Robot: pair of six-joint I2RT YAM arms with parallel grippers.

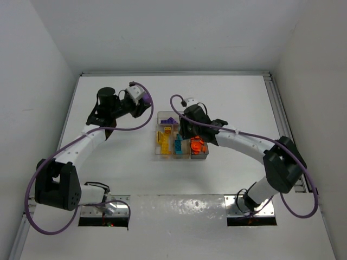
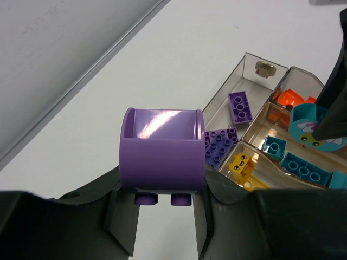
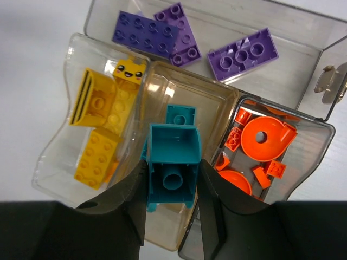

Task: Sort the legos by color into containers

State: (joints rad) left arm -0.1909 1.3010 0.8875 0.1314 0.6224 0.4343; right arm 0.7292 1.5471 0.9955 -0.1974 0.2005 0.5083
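Note:
Next, my left gripper crosses over, lowers and releases the matching purple lego, as the wide section (image 3: 293, 81) of purple plates lies below, to its right in the top view.
My left gripper (image 2: 162, 203) is shut on a purple curved lego (image 2: 161, 154) and holds it above the bare table, left of the clear tray (image 1: 157, 153). My right gripper (image 3: 172, 187) is shut on a teal lego (image 3: 173, 160), hanging over the tan middle compartment (image 3: 217, 108), where another teal brick (image 3: 180, 115) lies. The wide section (image 3: 293, 81) holds three purple plates (image 3: 242, 54). Yellow legos (image 3: 105, 130) fill the clear compartment and orange-red pieces (image 3: 260, 135) the grey one. In the top view the left gripper (image 1: 135, 97) is up and left of the tray, and the right gripper (image 1: 184, 131) is over it.
White walls close in the table on the left, back and right, with a metal rail (image 1: 279, 108) along the right edge. The tray's latch (image 3: 327, 84) sticks out at its side. Purple cables (image 1: 135, 127) loop off both arms near the tray.

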